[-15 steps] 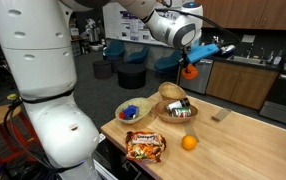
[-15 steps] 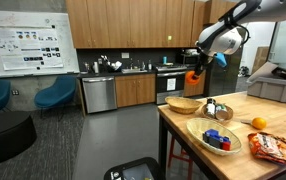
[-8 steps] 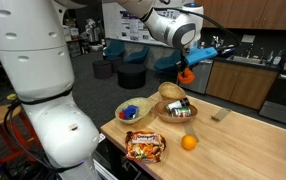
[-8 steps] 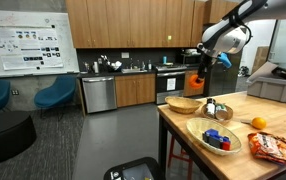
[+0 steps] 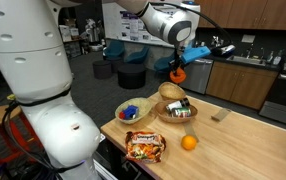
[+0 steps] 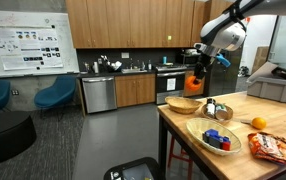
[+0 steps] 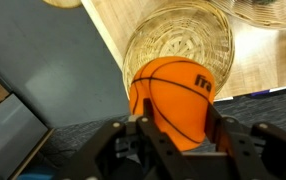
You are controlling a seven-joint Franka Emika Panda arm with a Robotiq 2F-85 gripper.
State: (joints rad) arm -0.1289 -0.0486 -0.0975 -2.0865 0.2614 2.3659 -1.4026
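Observation:
The basketball (image 7: pixel 173 95) still hangs high above the empty woven basket (image 7: pixel 180 42), so my gripper needs to lower the ball into that basket next and let it go inside the basket's rim.
My gripper (image 7: pixel 180 128) is shut on a small orange basketball (image 7: pixel 173 95) and holds it in the air above the table's far end. An empty woven basket (image 7: pixel 183 45) lies right below the ball in the wrist view. The ball (image 5: pixel 180 73) and the empty basket (image 5: pixel 171 91) show in both exterior views, as does the gripper (image 6: pixel 195 74) with the ball (image 6: pixel 194 83) above the basket (image 6: pixel 183 104).
On the wooden table (image 5: pixel 245 140) are a second basket with bottles (image 5: pixel 175 110), a bowl of blue pieces (image 5: pixel 133 111), an orange (image 5: pixel 189 143) and a snack bag (image 5: pixel 145 147). The table edge drops to the floor beside the empty basket. Kitchen cabinets stand behind.
The gripper has shifted a little sideways with the basketball, which stays gripped above the empty basket. Nothing on the table has moved.

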